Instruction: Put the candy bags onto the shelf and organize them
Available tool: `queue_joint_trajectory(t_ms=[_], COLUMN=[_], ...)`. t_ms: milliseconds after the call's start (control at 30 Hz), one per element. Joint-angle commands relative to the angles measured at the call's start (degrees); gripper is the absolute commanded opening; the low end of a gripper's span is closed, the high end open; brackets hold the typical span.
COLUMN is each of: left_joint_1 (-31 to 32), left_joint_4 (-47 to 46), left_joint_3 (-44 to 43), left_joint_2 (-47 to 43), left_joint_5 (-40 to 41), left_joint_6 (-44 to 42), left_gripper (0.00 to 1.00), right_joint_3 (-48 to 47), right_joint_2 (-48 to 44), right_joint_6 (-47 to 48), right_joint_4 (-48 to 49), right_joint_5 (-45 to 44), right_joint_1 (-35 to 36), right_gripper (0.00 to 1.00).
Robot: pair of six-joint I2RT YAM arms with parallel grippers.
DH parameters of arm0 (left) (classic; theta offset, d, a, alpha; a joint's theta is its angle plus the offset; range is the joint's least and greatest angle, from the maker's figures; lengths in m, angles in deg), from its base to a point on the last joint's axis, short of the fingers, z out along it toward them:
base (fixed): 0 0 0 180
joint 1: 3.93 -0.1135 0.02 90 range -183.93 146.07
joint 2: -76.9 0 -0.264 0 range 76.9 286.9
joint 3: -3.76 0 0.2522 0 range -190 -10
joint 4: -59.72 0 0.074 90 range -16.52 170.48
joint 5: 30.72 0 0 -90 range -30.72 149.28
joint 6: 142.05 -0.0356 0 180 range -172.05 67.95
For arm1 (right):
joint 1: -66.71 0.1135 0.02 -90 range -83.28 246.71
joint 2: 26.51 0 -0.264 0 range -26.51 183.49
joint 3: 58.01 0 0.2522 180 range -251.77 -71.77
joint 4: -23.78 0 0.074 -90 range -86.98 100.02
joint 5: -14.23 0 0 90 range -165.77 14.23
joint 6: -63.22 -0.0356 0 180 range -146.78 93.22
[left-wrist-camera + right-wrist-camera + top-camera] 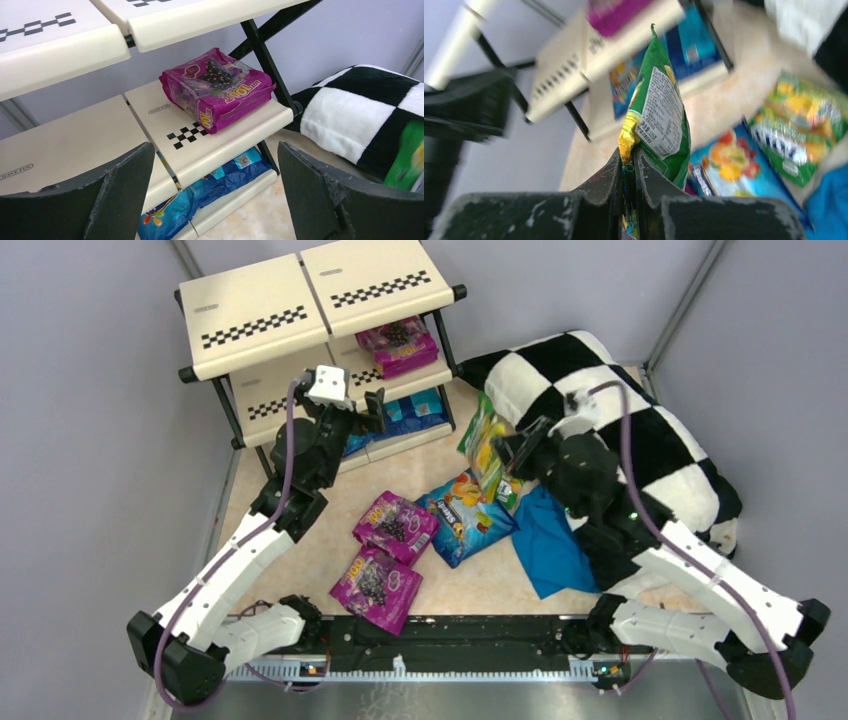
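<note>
My right gripper rises outward and to the left in the top view next, onto the top level's pillow-side panel [384, 272]. It releases the bag there, because that panel is empty.
The shelf [262, 325] stands at the back left. A magenta grape bag [398, 345] lies on its middle tier, also in the left wrist view [217, 87]. Blue bags [410, 412] lie on the bottom tier [215, 187]. My left gripper [372, 405] is open and empty in front of the middle tier [215, 150]. My right gripper [505, 452] is shut on the edge of a green-yellow bag [664, 115] and holds it upright above the floor [628, 152]. Two magenta bags [395, 527] [377, 587], a blue bag [465, 517] and another green bag [799, 130] lie on the floor.
A black-and-white checkered pillow [620, 410] fills the back right, beside the right arm. A plain blue cloth [550, 540] lies on the floor by the blue bag. Grey walls close in the left, back and right sides.
</note>
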Motion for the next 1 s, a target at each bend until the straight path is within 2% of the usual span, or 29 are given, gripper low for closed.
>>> queue_joint_trajectory(t_ms=[0,167,333,500,733,800,967], left_joint_1=[0.11,0.17,0.15,0.19,0.09,0.01,-0.13], left_joint_4=[-4.15,-5.71,-5.9,-5.91,-4.68,-4.72,-5.14], left_joint_3=[1.08,2.43,2.54,2.58,1.38,1.37,1.59], left_joint_2=[-2.78,-4.05,-4.59,-4.31,-2.86,-2.94,-3.08], left_joint_5=[1.89,4.43,4.85,4.22,3.56,3.48,3.53], left_joint_6=[1.04,1.1,1.08,0.97,0.45,0.29,-0.27], left_gripper=[0.99,0.99,0.99,0.99,0.99,0.99,0.99], right_joint_3=[-16.54,-30.76,-46.69,-61.02,-85.78,-89.54,-89.72], right_joint_2=[0.21,7.2,18.03,30.69,50.81,54.44,58.99], right_joint_6=[13.08,20.63,25.66,24.42,19.37,17.9,17.16], right_joint_4=[-1.74,2.03,4.58,6.57,3.11,3.82,11.56], right_joint_5=[-7.71,-8.7,-7.18,-1.76,5.69,8.54,11.41], right_joint_1=[-0.37,-0.45,-0.5,-3.74,-10.21,-11.44,-12.3], right_gripper=[0.0,0.0,0.0,0.0,0.0,0.0,0.0])
